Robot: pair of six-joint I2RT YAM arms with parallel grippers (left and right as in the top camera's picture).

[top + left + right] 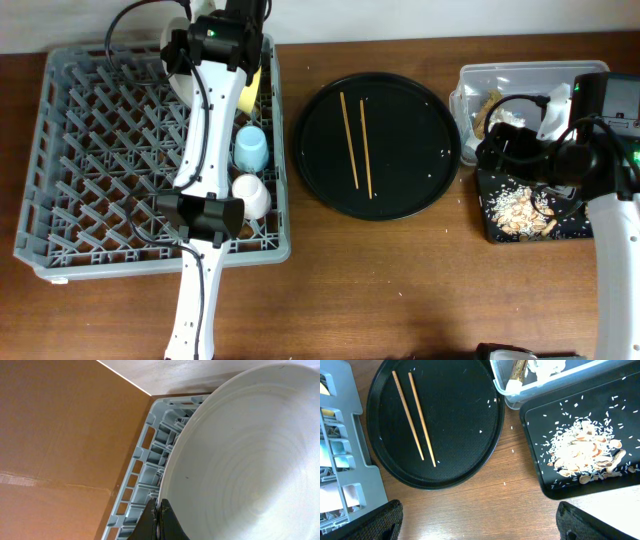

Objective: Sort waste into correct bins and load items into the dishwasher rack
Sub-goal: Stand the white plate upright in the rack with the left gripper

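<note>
I need to lower my left gripper toward the rack's far wires next and then let go of the plate's rim, because the plate [240,460] is already on edge beside the yellow bowl.
The grey rack [90,150] fills the left. My left gripper [160,516] is shut on the rim of the grey-white plate [240,460], which stands on edge at the rack's far side [182,82]. A yellow bowl [250,92], a light blue cup [250,148] and a pale cup [252,195] sit in the rack's right column. Two chopsticks [415,417] lie on the round black tray [470,435]. My right gripper [480,520] is open and empty above bare table between that tray and the black rectangular tray [540,425].
The clear tub [520,75] at the far right holds white tissue [545,366] and a brown scrap [519,367]. The black rectangular tray holds tan food bits and rice [585,455]. A few rice grains lie on the round tray and the table.
</note>
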